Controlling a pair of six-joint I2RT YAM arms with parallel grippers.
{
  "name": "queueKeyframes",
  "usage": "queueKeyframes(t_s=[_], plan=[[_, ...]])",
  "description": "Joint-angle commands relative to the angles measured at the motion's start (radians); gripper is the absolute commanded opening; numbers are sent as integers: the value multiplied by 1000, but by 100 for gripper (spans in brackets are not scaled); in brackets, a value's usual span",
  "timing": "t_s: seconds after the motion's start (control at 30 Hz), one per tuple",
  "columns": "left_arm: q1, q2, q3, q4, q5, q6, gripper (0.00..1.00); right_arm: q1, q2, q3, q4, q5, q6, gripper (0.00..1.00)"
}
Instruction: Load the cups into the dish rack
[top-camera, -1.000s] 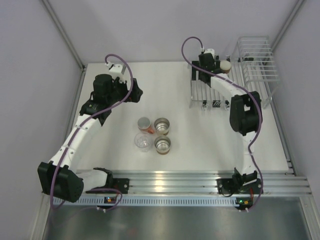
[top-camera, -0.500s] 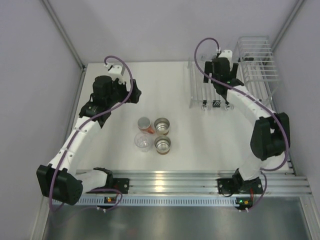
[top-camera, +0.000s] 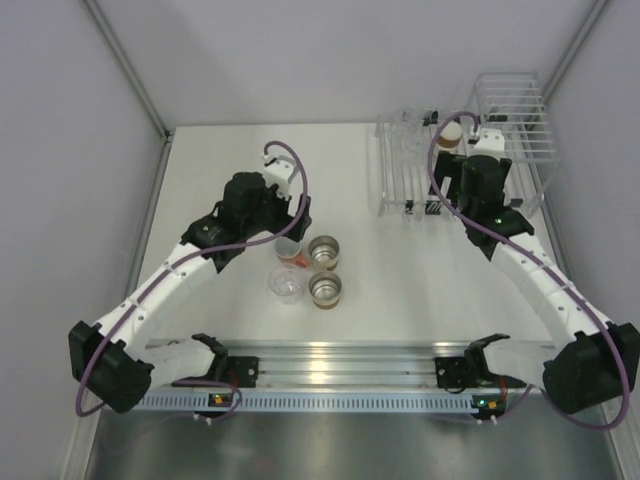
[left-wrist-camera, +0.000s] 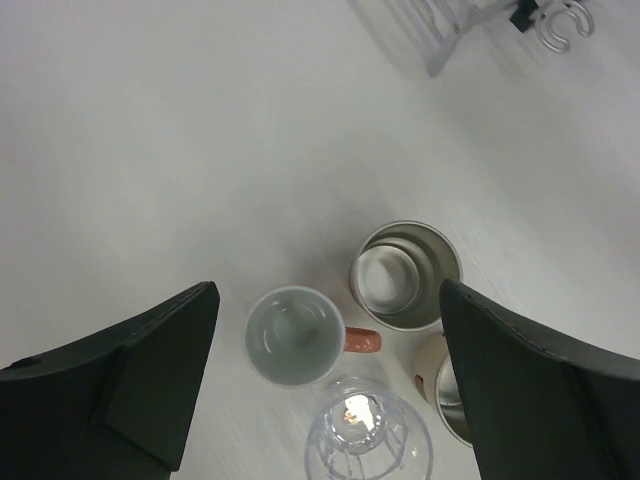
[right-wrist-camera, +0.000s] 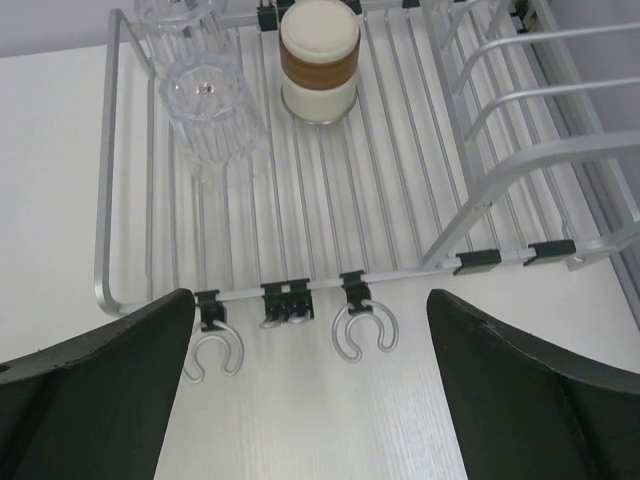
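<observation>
The farther brown cup stands opening up. Next, my left gripper shifts to the right in the top view and down onto that brown cup's rim by the salmon-orange cup.
Four cups stand together mid-table: a salmon-orange cup (top-camera: 288, 247) (left-wrist-camera: 293, 336), two brown cups with shiny insides (top-camera: 323, 250) (top-camera: 325, 289) (left-wrist-camera: 405, 276), and a clear cup (top-camera: 287, 284) (left-wrist-camera: 366, 432). My left gripper (top-camera: 292, 222) (left-wrist-camera: 328, 292) hangs open above them, the salmon-orange cup between its fingers below. The dish rack (top-camera: 395, 192) (right-wrist-camera: 400, 180) holds an upside-down brown cup (top-camera: 450, 133) (right-wrist-camera: 320, 60) and two clear cups (top-camera: 405, 140) (right-wrist-camera: 205, 100). My right gripper (top-camera: 478, 175) (right-wrist-camera: 310, 300) is open and empty above the rack's near edge.
The rack's taller wire basket (top-camera: 515, 120) (right-wrist-camera: 520, 90) stands at the right, near the side wall. Wire hooks (right-wrist-camera: 358, 330) hang off the rack's front bar. An aluminium rail (top-camera: 330, 360) runs along the near table edge.
The right gripper rose from the rack and drew back toward the near side. The left arm swung from the back left to above the cup cluster.
</observation>
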Motion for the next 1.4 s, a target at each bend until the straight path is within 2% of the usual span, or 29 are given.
queueKeyframes(t_s=[0.0,0.43,0.77,0.93,1.13,1.2,1.37], plan=[[-92,44,18,-26,-5,45,97,-10,-84,-55,-7,-33,27,99],[-140,258,122,-58,18,97,94,-10,-165,-167,13,-79,36,99],[-143,412,176,-72,-72,137,92,-12,-234,-207,14,-90,38,99],[-143,484,207,-85,-111,143,80,-10,-265,-215,14,-88,35,99],[-143,533,214,-98,-129,149,56,-13,-276,-221,14,-82,33,99],[-143,538,214,-104,-134,149,54,-12,-273,-222,14,-80,33,99],[-143,539,202,-104,-117,148,40,-12,-267,-230,21,-80,35,99]])
